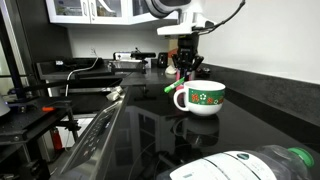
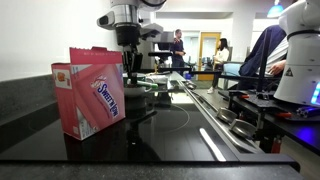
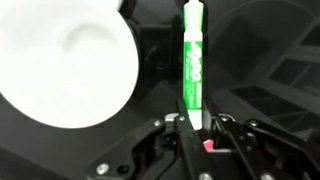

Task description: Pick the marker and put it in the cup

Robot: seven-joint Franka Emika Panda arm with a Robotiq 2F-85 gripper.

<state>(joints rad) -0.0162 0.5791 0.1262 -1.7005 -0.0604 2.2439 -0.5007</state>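
Observation:
I need to lift my gripper next and turn it over the white inside of the cup to let go of the marker. The cup is to the left of my gripper in the wrist view.
The gripper [image 3: 192, 120] is shut on one end of the green marker [image 3: 193, 55], which sticks out beyond the fingers. In the wrist view the white inside of the cup [image 3: 65, 60] lies to the left of the marker, apart from it. In an exterior view the gripper [image 1: 184, 68] hangs over the black counter just left of the white mug with the green band [image 1: 201, 97], and the marker [image 1: 172, 87] slants down beside the mug's handle. In an exterior view the gripper [image 2: 130, 62] shows beside a pink box; the cup there is mostly hidden.
A pink sweetener box [image 2: 90, 95] stands on the black counter [image 1: 240, 120]. A white and green bottle [image 1: 250, 165] lies at the front edge. A stove top [image 2: 190, 115] runs alongside. People and another robot base [image 2: 298, 60] are in the background.

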